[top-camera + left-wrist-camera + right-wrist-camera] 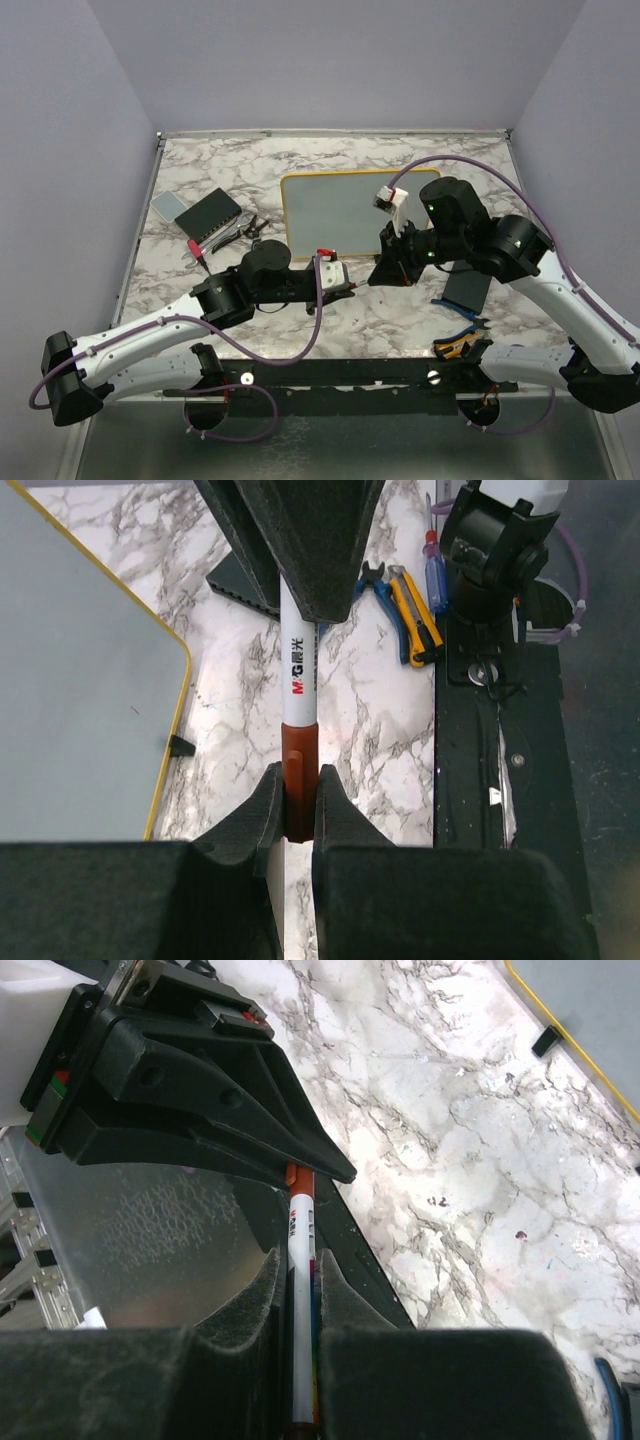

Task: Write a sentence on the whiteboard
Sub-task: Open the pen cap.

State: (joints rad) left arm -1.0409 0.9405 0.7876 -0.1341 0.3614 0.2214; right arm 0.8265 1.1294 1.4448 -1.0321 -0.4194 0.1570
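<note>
The left gripper draws the red cap point(300, 765) off the marker's white body next, then lowers and releases it, since the bare marble tabletop lies open below it.
The whiteboard point(350, 212) lies flat at the table's middle back, pale grey with a yellow frame; its face point(80, 680) looks blank, and no sentence is in view. A white marker point(298, 670) with a red cap point(300, 765) hangs in the air just in front of the board's near edge, held from both ends. My left gripper point(298, 780) is shut on the red cap. My right gripper point(300, 1265) is shut on the white barrel point(299, 1260). From above, the left gripper point(350, 288) and right gripper point(385, 266) meet tip to tip.
Back left are a dark ridged slab point(210, 215), a small grey block point(168, 206), a red pen point(197, 250) and black-handled pliers point(250, 228). Near right are a dark square pad point(467, 290), blue pliers point(375, 585), a yellow utility knife point(415, 610) and a screwdriver point(432, 570).
</note>
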